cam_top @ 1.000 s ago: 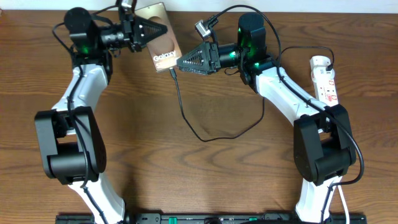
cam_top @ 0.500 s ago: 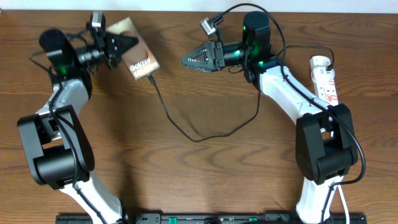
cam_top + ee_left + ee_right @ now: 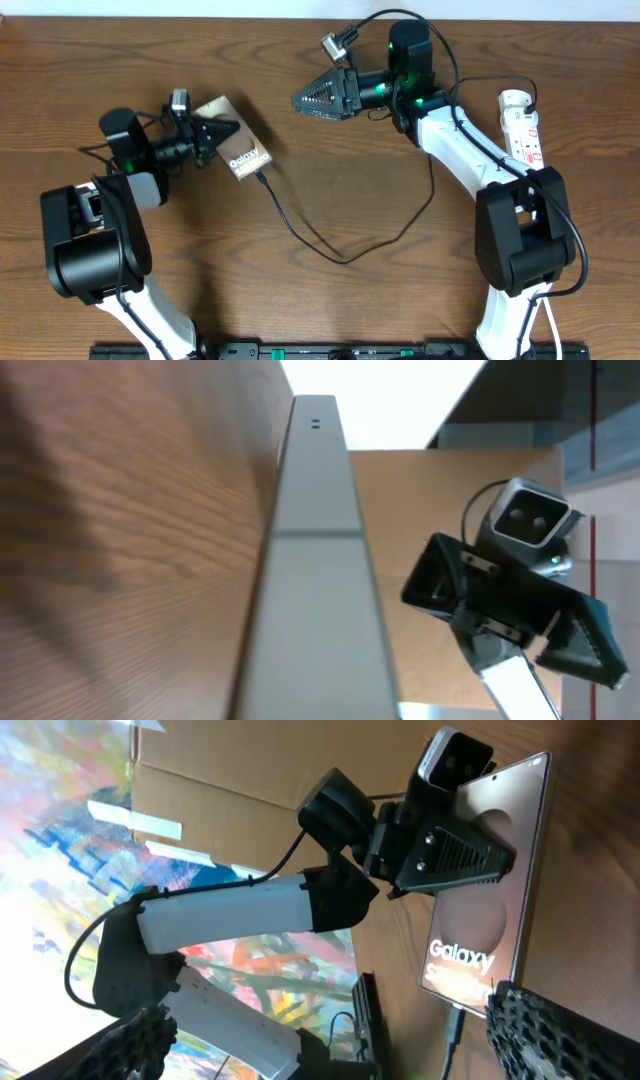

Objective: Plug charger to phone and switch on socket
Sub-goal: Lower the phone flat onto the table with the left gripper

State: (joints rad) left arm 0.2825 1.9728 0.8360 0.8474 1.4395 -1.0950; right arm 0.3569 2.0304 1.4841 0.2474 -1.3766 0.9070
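Observation:
My left gripper lowers the phone [image 3: 247, 157] straight down onto the brown tabletop below next and releases, since the cable's plug already meets the phone's bottom end.
The phone [image 3: 247, 157], bronze with white "Galaxy" lettering, is held at the left of the table by my left gripper [image 3: 226, 131], which is shut on its upper end. The black charger cable [image 3: 340, 257] meets the phone's lower end at its plug tip [image 3: 261, 178] and loops across the table to the right. My right gripper [image 3: 300, 100] is open and empty. The white socket [image 3: 524, 125] lies at the far right. The right wrist view shows the phone [image 3: 490, 870] and plug [image 3: 455, 1025]. The left wrist view shows the phone's grey edge [image 3: 310, 610].
The brown wooden table [image 3: 330, 310] carries the cable loop in its middle. The right arm's white link [image 3: 460, 140] lies between the cable and the socket. A cardboard box [image 3: 210, 790] and a colourful wall show beyond the table.
My left gripper has carried the phone from the table's top middle out to the left and then down toward the front. The cable trailed along. My right gripper barely moved.

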